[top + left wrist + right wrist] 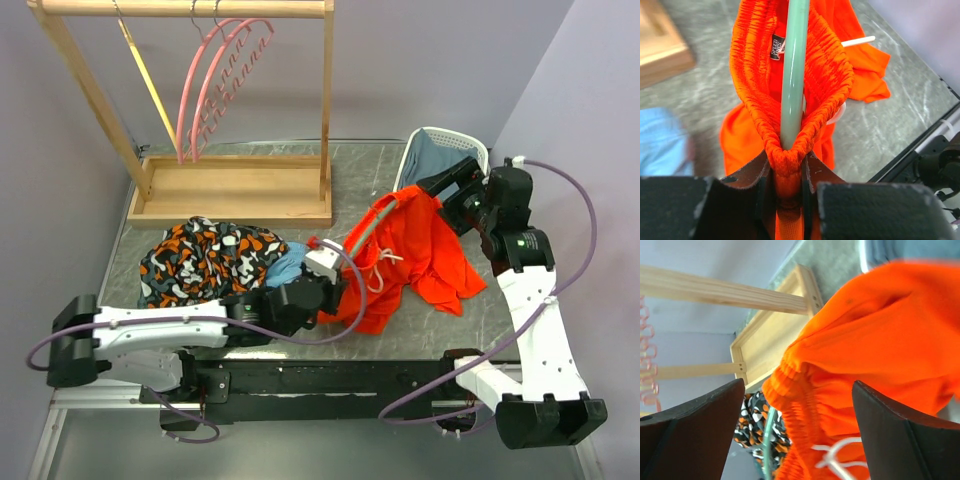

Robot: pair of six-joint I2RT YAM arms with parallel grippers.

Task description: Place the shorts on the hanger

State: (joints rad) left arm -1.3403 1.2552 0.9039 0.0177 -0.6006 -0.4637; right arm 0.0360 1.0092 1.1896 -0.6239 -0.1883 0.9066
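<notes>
My left gripper goes up and outward next to the bare bar beside the pink hangers and lets go there, because the teal hanger (366,233) already runs through the shorts' waistband.
The orange-red shorts (425,250) lie spread on the table's right half, their white drawstring loose on top. The teal hanger (366,233) runs through the waistband, arching up toward the right arm. My left gripper (325,270) is at the shorts' left end. In the left wrist view this gripper (788,161) is shut on the bunched waistband of the shorts (835,75), with the hanger (794,75) rising out of the fold. My right gripper (452,192) stands open over the shorts' upper edge. In its own view the right gripper (799,385) straddles the shorts (880,330) without gripping; the hanger (767,440) shows below.
A wooden rack (235,190) at the back left carries pink hangers (215,90) and a yellow hanger (150,85). A black-orange-white patterned garment (200,255) and a blue garment (290,262) lie by the left arm. A white basket (445,150) stands behind the right gripper.
</notes>
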